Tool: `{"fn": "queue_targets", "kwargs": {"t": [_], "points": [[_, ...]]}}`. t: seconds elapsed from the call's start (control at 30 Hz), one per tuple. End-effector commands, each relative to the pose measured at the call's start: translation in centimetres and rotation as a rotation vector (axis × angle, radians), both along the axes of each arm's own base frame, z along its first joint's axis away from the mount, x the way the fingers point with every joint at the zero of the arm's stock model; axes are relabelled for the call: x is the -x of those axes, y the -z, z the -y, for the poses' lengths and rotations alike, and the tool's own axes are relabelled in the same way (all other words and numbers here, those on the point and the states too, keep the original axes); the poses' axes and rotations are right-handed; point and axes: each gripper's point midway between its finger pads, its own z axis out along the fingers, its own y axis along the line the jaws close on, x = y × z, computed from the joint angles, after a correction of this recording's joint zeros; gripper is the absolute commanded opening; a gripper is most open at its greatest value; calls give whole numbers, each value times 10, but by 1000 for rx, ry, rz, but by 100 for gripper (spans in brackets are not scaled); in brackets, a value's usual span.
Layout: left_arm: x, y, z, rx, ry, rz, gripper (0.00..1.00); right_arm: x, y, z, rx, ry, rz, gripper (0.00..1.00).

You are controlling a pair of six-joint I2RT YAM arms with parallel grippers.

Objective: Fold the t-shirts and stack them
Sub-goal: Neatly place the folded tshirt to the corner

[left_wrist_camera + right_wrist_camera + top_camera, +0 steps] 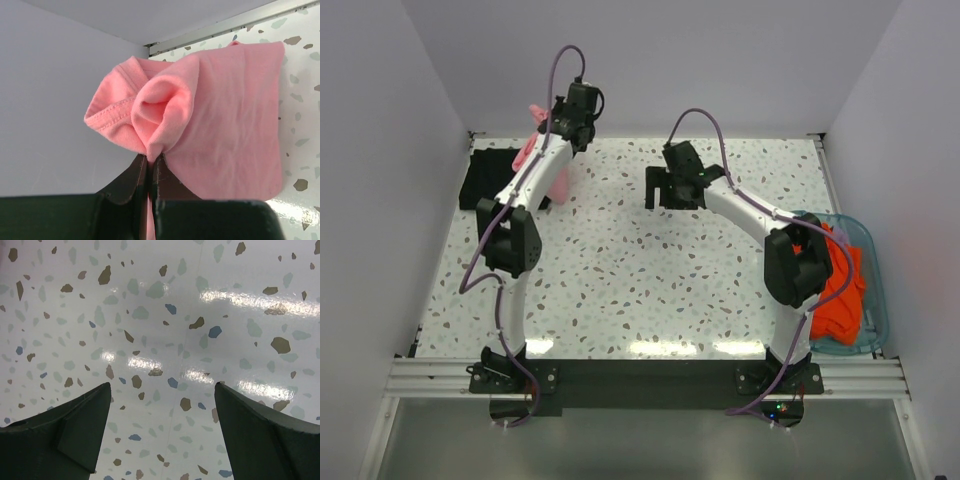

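The folded black t-shirt [492,176] lies to the left of my left gripper in the top view, so my left gripper will move over it next and release the fold of the pink t-shirt to stack both.
My left gripper [152,157] is shut on a bunched fold of the pink t-shirt [225,120] and holds it up near the back left corner. In the top view the pink t-shirt [534,150] shows beside the left gripper [552,128]. A folded black t-shirt [492,176] lies at the back left of the table. Orange-red t-shirts [840,290] fill the teal tub [870,300] at the right. My right gripper [160,390] is open and empty above the bare speckled table; it also shows in the top view [670,190].
White walls close in the table at the back and both sides. A metal rail [225,25] runs along the back edge. The speckled tabletop [640,270] spans the middle.
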Motion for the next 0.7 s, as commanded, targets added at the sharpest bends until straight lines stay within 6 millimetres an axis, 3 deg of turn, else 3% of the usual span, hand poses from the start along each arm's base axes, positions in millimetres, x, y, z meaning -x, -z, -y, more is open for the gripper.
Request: {"fn": "queue_targets", "kwargs": {"t": [0.0, 0.1, 0.23, 0.37, 0.47, 0.53, 0.57, 0.6, 0.63, 0.67], "points": [[5, -95, -7, 44, 11, 223, 0, -7, -16, -7, -15, -4, 31, 88], [6, -109, -10, 43, 18, 253, 0, -8, -18, -7, -9, -4, 31, 88], [5, -114, -21, 65, 23, 266, 0, -11, -23, -9, -7, -6, 39, 88], [-3, -95, -39, 104, 20, 239, 0, -11, -22, -11, 6, -13, 34, 88], [-11, -70, -65, 124, -9, 202, 0, -11, -17, -13, 27, -19, 26, 88], [-15, -51, -99, 147, -66, 184, 0, -9, -12, -14, 38, -27, 20, 88], [-21, -33, -113, 148, -104, 166, 4, -9, -8, -12, 53, -28, 12, 88], [-21, -24, -143, 154, -170, 171, 11, -9, -7, -12, 58, -31, 11, 88], [-23, -14, -154, 170, -198, 171, 39, -8, -4, -11, 67, -33, 6, 88], [-28, 6, -165, 241, -235, 171, 74, -6, -2, -10, 80, -39, -3, 88]]}}
